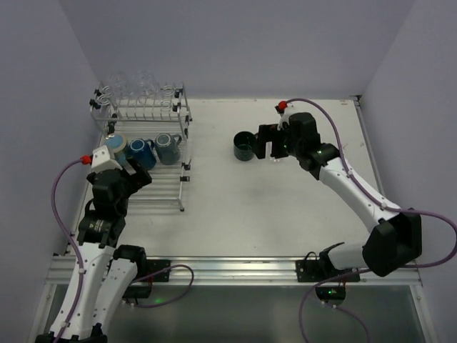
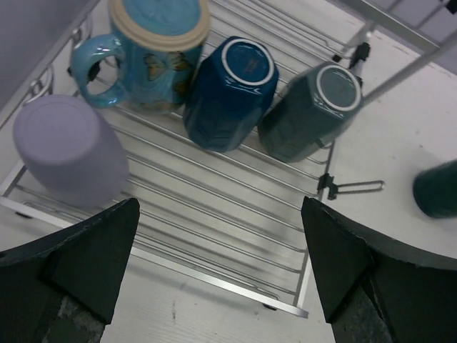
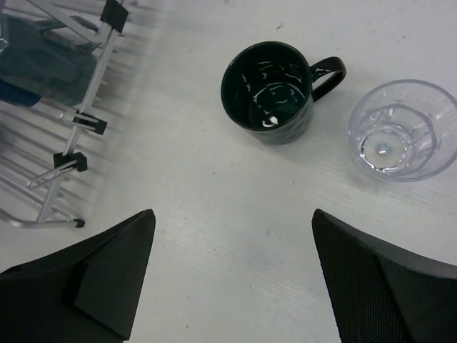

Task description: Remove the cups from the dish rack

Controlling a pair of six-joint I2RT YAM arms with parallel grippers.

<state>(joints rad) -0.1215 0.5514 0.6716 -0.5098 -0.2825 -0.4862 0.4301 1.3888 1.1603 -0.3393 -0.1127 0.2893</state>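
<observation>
I need to turn my left gripper and move it toward the wall next, then down around the lavender cup (image 2: 68,150), because the cup is outside the gap between my fingers.
The dish rack (image 1: 182,136) stands at the back left, with clear glass tumblers (image 1: 136,86) on its upper tier. On its lower tier a light blue mug (image 2: 150,50), a blue mug (image 2: 230,93), a grey mug (image 2: 310,111) and a lavender cup (image 2: 68,150) sit upside down. My left gripper (image 2: 218,264) is open and empty above the rack's front edge. A dark green mug (image 3: 270,93) and a glass tumbler (image 3: 401,130) stand upright on the table. My right gripper (image 3: 232,271) is open and empty above the table, just short of them.
The rack's front right post with black connectors (image 3: 71,161) lies left of the right gripper. The dark green mug (image 1: 245,146) stands on the white table (image 1: 235,207) right of the rack. Walls close the table in at the left, back and right.
</observation>
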